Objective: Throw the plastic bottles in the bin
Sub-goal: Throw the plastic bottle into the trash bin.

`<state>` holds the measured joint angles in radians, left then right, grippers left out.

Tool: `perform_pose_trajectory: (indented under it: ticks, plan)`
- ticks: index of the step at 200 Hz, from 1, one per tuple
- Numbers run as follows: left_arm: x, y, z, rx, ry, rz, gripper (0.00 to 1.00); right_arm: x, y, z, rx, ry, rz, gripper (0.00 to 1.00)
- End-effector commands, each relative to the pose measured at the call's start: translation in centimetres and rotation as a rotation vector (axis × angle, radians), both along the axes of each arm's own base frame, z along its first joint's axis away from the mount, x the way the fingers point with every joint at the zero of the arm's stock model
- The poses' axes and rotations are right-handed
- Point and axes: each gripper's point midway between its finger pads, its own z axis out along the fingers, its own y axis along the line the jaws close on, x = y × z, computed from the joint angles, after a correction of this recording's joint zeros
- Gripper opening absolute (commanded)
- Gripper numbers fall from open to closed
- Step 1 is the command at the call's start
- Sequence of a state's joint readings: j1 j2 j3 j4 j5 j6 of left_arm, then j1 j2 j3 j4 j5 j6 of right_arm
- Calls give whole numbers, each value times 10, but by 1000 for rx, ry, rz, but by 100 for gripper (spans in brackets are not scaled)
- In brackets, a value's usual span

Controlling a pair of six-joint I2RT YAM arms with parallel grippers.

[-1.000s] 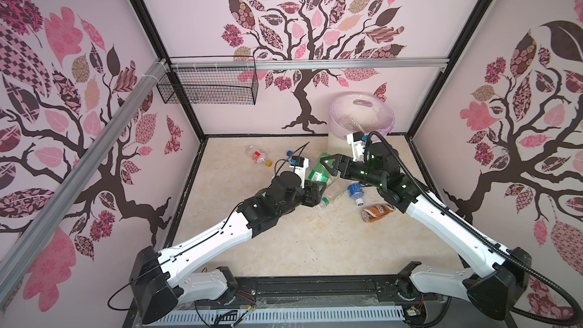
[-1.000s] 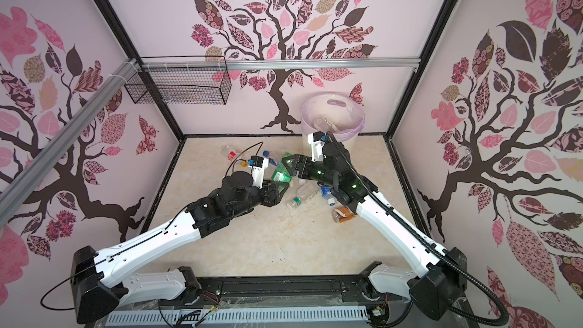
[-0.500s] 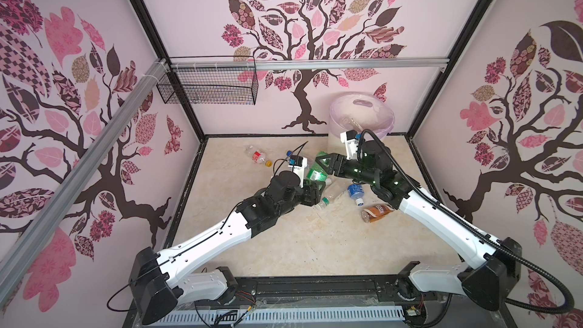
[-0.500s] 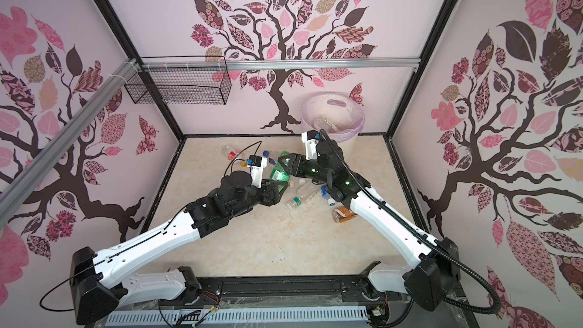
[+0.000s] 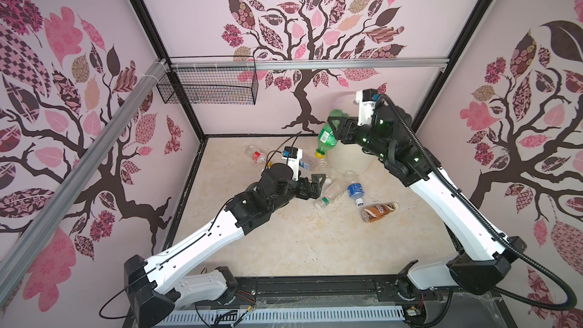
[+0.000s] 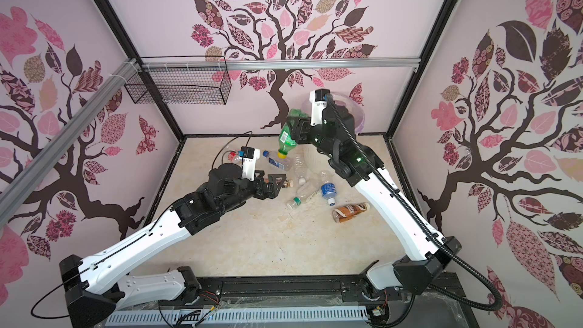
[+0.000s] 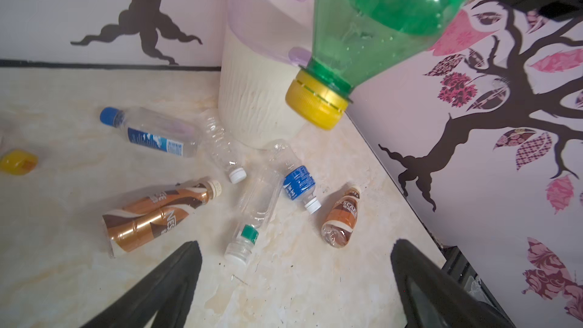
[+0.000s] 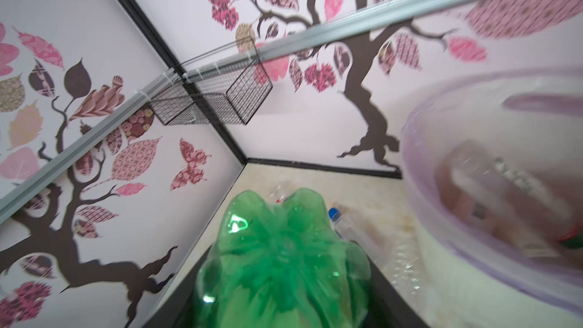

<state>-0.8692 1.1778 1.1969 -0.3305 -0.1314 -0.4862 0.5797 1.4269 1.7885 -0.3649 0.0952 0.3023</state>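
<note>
The green bottle's cap is hanging outside the bin, so my right gripper needs to swing sideways next, across the bin's lilac-lined rim and over the bin's opening, to let go of the bottle.
My right gripper is shut on the base end of a green bottle that hangs cap-down in the air, just left of the bin. The right wrist view shows the green bottle's base between the jaws and the lilac-lined bin rim beside it. My left gripper is open and empty, high over the floor. Ahead of it lie several bottles: a clear one with a small green label, a blue-labelled one and two brown ones.
A black wire mesh basket hangs on the rail at the back left. A blue-capped bottle and a ribbed clear one lie by the bin's foot. A red-labelled bottle lies near the back wall. Walls close in on three sides.
My left gripper has opened wide and let go of the green bottle. My right arm has lifted that bottle up and back, next to the bin.
</note>
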Motion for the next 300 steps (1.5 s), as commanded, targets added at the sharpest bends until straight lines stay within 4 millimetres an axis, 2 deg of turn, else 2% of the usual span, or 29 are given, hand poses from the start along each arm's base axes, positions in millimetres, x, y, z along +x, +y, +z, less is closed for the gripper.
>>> perform_pose_trajectory:
  ticks: [1, 25, 32, 36, 42, 58, 71, 85, 97, 107, 119, 133, 142, 149, 152, 194, 229, 257, 277, 300]
  plan:
    - [0, -2, 49, -20, -111, -28, 98, 7, -41, 48, -143, -143, -210, 46]
    - [-3, -6, 80, -50, -179, -66, 98, -9, -70, 116, -162, -314, -332, 46]
    - [-4, -7, 88, -56, -199, -74, 98, -11, -74, 126, -174, -346, -351, 46]
    - [-4, -7, 92, -59, -209, -77, 98, -19, -81, 144, -156, -388, -368, 46]
    - [-4, -8, 96, -58, -218, -80, 98, -25, -87, 157, -151, -425, -388, 46]
    - [-5, -8, 103, -55, -241, -85, 98, -34, -98, 181, -147, -499, -444, 46]
    - [-5, -8, 103, -47, -249, -87, 98, -30, -101, 185, -175, -524, -490, 46]
    - [-4, -7, 99, -33, -248, -83, 98, -10, -100, 174, -234, -503, -539, 48]
    - [-2, -6, 94, -21, -242, -77, 98, 20, -100, 152, -265, -449, -554, 50]
    - [-2, -6, 89, -14, -236, -74, 98, 55, -108, 121, -273, -379, -572, 50]
    - [-2, -5, 84, -10, -223, -68, 98, 105, -118, 71, -296, -274, -602, 51]
    - [-2, -5, 77, -9, -205, -70, 98, 152, -121, 13, -372, -134, -621, 70]
    - [-3, -5, 74, -7, -196, -72, 98, 165, -120, -10, -413, -62, -630, 85]
    - [-4, -4, 72, -1, -190, -74, 98, 165, -119, -14, -404, -37, -627, 98]
    - [-4, -3, 71, 2, -187, -70, 98, 165, -118, -14, -397, -35, -623, 99]
    - [-4, 1, 55, 27, -146, -58, 98, 139, -120, 16, -308, -105, -596, 100]
    - [-6, 2, 38, 30, -93, -52, 98, 126, -122, 18, -318, -78, -579, 99]
    - [-6, 7, 24, 44, -47, -27, 98, 107, -125, 4, -316, -14, -544, 99]
    - [-7, 10, 14, 51, -22, -18, 98, 90, -128, -25, -321, 49, -523, 100]
    - [-8, 5, -2, 61, 34, -31, 98, 61, -136, -55, -304, 113, -513, 100]
